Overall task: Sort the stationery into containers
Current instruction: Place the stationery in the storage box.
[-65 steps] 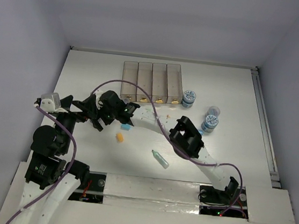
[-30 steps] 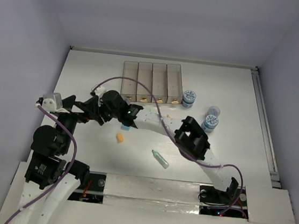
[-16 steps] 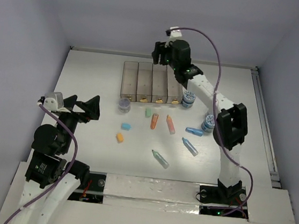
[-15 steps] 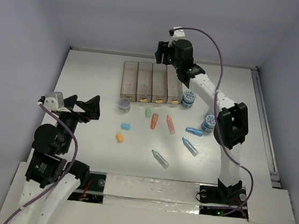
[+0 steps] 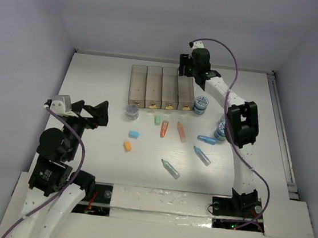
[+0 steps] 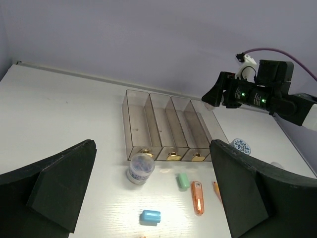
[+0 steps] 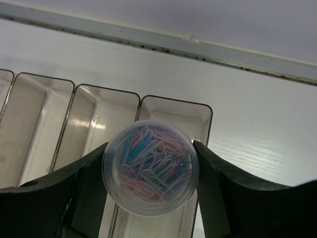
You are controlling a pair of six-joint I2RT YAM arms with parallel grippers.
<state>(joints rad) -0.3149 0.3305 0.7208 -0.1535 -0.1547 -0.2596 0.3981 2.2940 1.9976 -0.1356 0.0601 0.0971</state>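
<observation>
The right gripper needs to bring the round jar down next at the far end of the bin (image 5: 185,81) (image 7: 172,122) beside the standing jar, because that end is empty.
The containers (image 5: 159,87) are joined translucent bins in one row at the back of the table. My right gripper (image 5: 190,71) hangs over the far end of the rightmost bin (image 7: 176,119), shut on a round jar of paper clips (image 7: 150,173). Loose stationery lies in front of the bins: a jar (image 5: 131,112), a green eraser (image 5: 158,119), an orange marker (image 5: 163,129), a pink marker (image 5: 181,132), a blue eraser (image 5: 134,134), an orange eraser (image 5: 126,146), two blue markers (image 5: 205,139) and a teal marker (image 5: 170,168). My left gripper (image 5: 93,114) stands wide open and empty at the left.
Two more jars stand right of the bins, one (image 5: 201,105) beside the rightmost bin and one (image 5: 223,129) under my right forearm. The left wrist view shows the bins (image 6: 168,136), the near jar (image 6: 140,167) and the right gripper (image 6: 233,94) behind them. The back wall runs close behind the bins.
The right arm, stretched across the left middle of the table a second ago, now holds a jar at the bins' far end and has swung far back and to the right. The left arm barely moved.
</observation>
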